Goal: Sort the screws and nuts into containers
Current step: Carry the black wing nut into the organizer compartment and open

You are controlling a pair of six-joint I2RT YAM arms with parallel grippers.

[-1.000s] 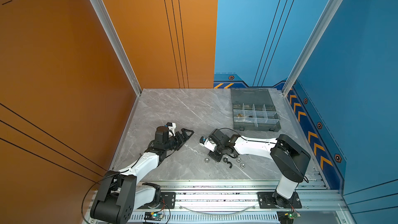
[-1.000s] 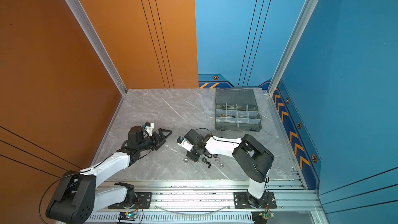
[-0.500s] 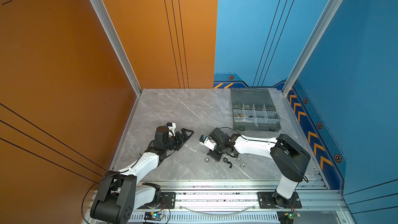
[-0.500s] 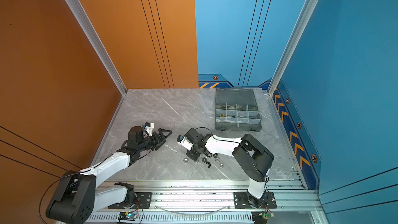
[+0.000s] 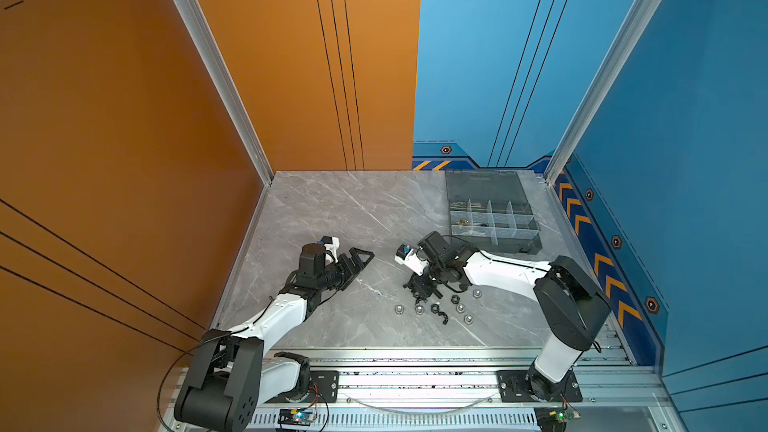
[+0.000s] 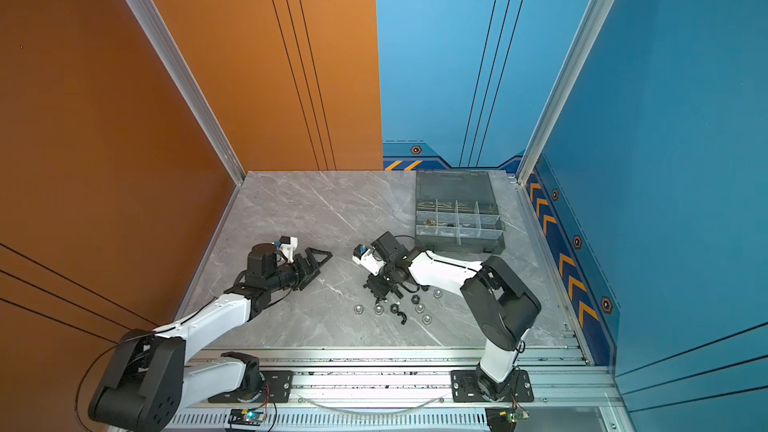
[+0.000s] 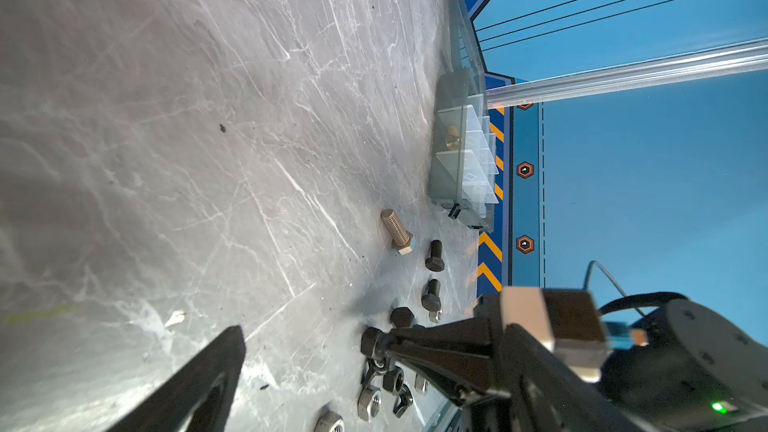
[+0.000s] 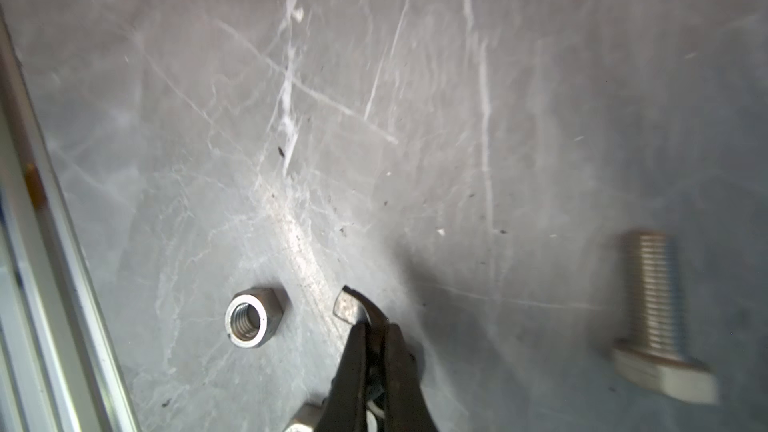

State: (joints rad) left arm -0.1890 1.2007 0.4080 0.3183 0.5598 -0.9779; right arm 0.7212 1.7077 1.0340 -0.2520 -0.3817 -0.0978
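The box's sides stand above the tabletop, so I will next move my right gripper up and outward over the box section beside the brass pieces to release the small nut.
My right gripper [image 8: 374, 326] is shut on a small nut [image 8: 351, 305] just above the grey table, pinching its edge; in the left wrist view this nut [image 7: 374, 340] looks black. Several loose silver and black nuts [image 5: 460, 308] lie right under and in front of that gripper [image 5: 419, 290]. A long silver screw [image 7: 397, 231] and short black screws [image 7: 435, 255] lie beside them. The containers [image 5: 498, 218] are compartments of an open smoky-grey box at the back right. My left gripper [image 5: 361, 257] hovers open to the left, holding nothing.
The box's lid [image 5: 484, 187] lies flat behind it toward the back wall. Brass pieces [image 5: 462, 223] sit in one compartment. A metal rail [image 5: 415, 363] runs along the table's front edge. Orange and blue walls close in the sides.
My right gripper's jaws have closed the last bit onto the nut. My left arm stays about where it was, while my right arm has lifted and moved back and to the right.
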